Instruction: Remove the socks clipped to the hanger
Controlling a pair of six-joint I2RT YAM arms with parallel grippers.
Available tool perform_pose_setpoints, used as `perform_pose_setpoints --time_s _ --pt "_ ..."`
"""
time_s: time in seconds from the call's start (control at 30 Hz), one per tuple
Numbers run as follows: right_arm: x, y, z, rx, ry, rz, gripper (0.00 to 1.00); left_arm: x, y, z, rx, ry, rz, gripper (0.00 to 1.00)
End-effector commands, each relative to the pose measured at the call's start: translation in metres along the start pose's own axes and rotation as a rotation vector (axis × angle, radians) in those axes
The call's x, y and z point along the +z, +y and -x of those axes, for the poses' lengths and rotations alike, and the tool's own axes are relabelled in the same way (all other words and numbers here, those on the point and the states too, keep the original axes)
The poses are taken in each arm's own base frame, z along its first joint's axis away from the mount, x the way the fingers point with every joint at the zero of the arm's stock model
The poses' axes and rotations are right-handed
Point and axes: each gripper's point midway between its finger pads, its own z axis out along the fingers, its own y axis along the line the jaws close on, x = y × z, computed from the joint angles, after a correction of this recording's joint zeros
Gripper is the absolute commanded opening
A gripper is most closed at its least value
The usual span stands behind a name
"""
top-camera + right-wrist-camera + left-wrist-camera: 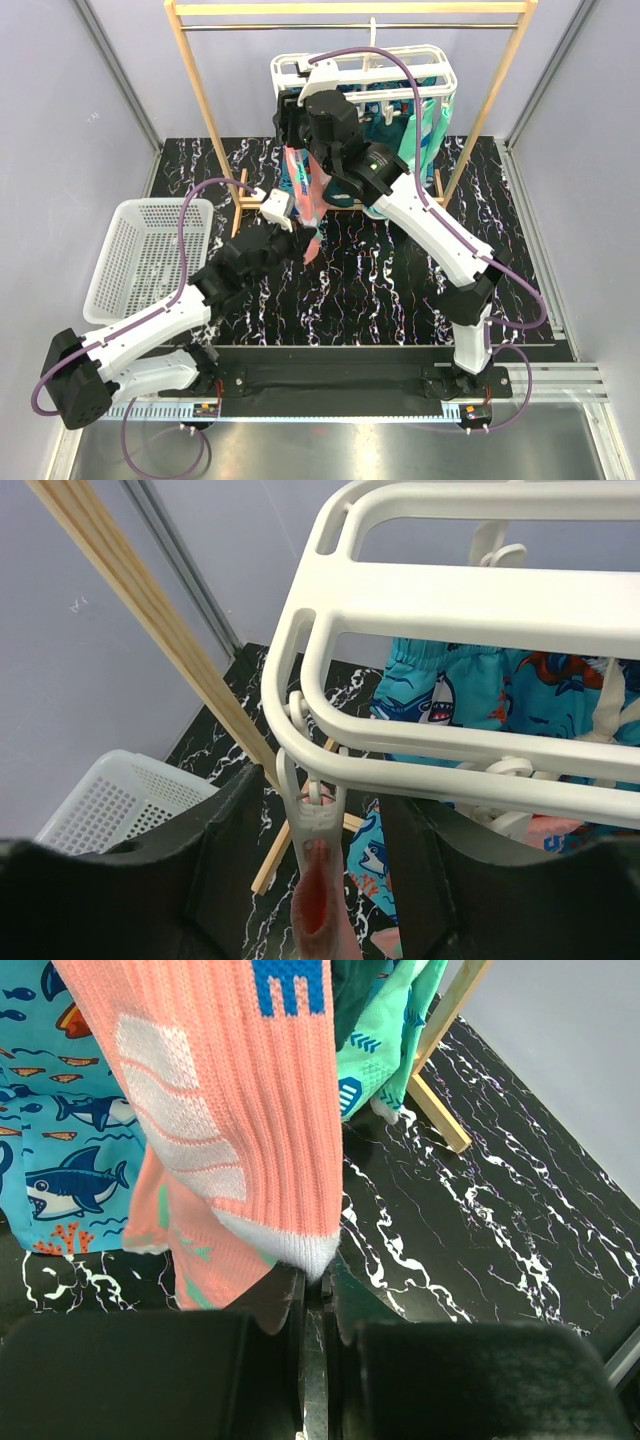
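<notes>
The coral-pink sock (306,195) goes left in the top view over the white mesh basket (150,258) next, and my left gripper releases it, since the basket stands empty.
The white hanger (365,68) hangs from the metal rod under the wooden beam, with several socks clipped under it. A coral-pink sock (306,195) hangs from the peg (322,815) at its left corner. My left gripper (304,244) is shut on that sock's white heel (300,1250), low down. At the hanger's left corner, my right gripper (296,110) stands open, and its fingers (228,865) straddle the peg without touching it. The peg clamps the sock's cuff (325,910). A pair of blue shark-print shorts (465,695) and a mint-green sock (392,1040) hang behind.
A white mesh basket (150,258) stands at the table's left. The wooden stand's uprights (205,105) and its foot (438,1112) flank the hanger. Grey walls close in the back and sides.
</notes>
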Motion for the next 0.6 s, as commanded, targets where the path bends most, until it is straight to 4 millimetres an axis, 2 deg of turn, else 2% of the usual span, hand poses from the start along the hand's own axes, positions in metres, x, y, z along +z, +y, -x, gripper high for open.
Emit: perform_pose_setpoints --time_s 0.0,0.2,0.33,0.4,0.43,0.5,0.53,0.57 --pt "-0.007 0.006 0.033 0.020 -0.101 -0.010 0.56 0.001 -0.008 0.031 -0.007 -0.097 -0.012 0.00" --pt "-0.008 0.006 0.040 0.021 -0.130 -0.030 0.51 0.001 -0.009 0.030 -0.010 -0.097 -0.012 0.00" --pt "-0.008 0.003 0.043 0.025 -0.143 -0.051 0.54 0.000 -0.010 0.030 -0.009 -0.097 -0.012 0.00" --pt "-0.008 0.001 0.042 0.024 -0.142 -0.068 0.49 0.000 -0.009 0.031 -0.010 -0.100 -0.008 0.00" --pt "-0.007 -0.001 0.041 0.019 -0.141 -0.077 0.43 0.000 -0.009 0.030 -0.010 -0.098 -0.008 0.00" --pt "-0.008 -0.001 0.041 0.017 -0.141 -0.077 0.19 0.000 -0.009 0.031 -0.010 -0.100 -0.007 0.00" --pt "-0.008 -0.001 0.039 0.017 -0.137 -0.078 0.00 -0.001 -0.008 0.030 -0.012 -0.101 -0.005 0.00" --pt "-0.008 -0.001 0.040 0.017 -0.138 -0.076 0.00 -0.001 -0.008 0.031 -0.012 -0.101 -0.004 0.00"
